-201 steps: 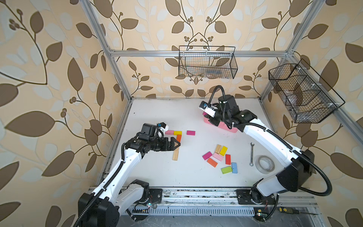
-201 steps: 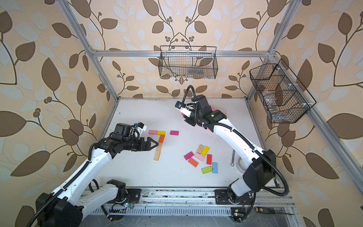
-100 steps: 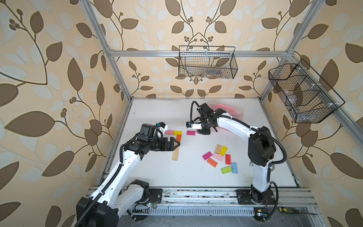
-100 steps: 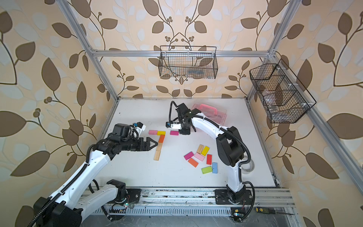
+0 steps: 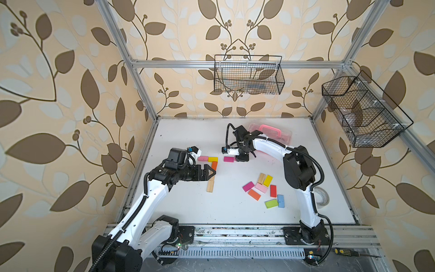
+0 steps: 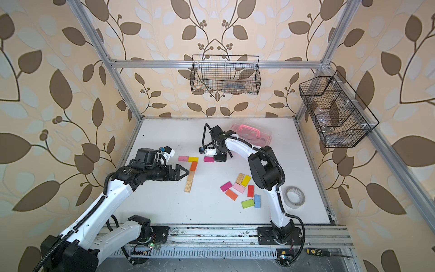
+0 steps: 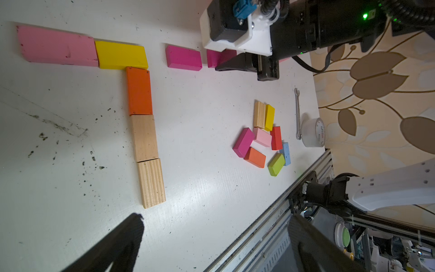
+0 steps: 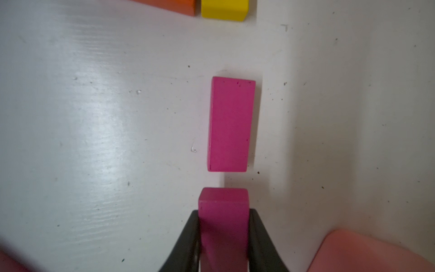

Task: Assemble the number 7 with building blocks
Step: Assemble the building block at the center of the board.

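My right gripper lowers toward the lying magenta block's facing end next and releases the second block there, as that end lies below it across a gap.
The number 7 lies in both top views: a pink block and a yellow block form the bar, and an orange block and two wooden blocks form the stem. A magenta block lies flat just right of the yellow one. My right gripper is shut on a second magenta block, held low, end to end with the lying one across a small gap. My left gripper hangs open and empty above the stem.
Several loose building blocks lie in a cluster at the middle right. A pink clear-lidded case stands behind the right arm. A tape roll and a small wrench lie near the right edge. Wire baskets hang on the walls.
My right arm swung from above the pink case down and left to the table beside the lying magenta block, carrying its magenta block. The left arm stayed put.
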You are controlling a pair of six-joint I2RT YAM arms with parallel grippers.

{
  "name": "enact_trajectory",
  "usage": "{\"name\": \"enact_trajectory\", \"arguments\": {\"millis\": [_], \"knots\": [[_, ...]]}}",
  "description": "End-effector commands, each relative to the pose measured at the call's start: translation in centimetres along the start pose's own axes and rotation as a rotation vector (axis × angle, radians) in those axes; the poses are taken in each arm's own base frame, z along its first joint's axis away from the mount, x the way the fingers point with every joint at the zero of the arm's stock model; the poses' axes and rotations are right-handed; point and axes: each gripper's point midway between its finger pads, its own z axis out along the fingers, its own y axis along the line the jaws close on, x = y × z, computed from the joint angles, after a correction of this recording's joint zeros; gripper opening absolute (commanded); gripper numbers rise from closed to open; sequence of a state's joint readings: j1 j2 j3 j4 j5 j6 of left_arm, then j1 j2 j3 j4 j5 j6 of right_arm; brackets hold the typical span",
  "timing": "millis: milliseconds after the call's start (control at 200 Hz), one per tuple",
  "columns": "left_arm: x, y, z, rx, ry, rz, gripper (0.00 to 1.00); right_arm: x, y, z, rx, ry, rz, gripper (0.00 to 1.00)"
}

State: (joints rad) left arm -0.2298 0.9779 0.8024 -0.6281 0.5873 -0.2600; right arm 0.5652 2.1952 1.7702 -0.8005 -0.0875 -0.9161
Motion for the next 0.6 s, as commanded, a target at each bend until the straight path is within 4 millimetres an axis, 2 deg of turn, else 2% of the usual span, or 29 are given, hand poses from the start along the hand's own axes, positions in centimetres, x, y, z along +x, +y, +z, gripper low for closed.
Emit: {"name": "enact_trajectory", "arguments": {"millis": [0,595], "knots": [[-0.5,-0.8,-0.2,0.032,-0.01,0.043,0.99,-0.2,0.5,0.7,-0.053,-0.02,0.015,0.14],[-0.4,-0.7,0.0,0.032,-0.002,0.038,0.99,0.4,0.0,3.1,-0.094,-0.019,0.083,0.16]]}}
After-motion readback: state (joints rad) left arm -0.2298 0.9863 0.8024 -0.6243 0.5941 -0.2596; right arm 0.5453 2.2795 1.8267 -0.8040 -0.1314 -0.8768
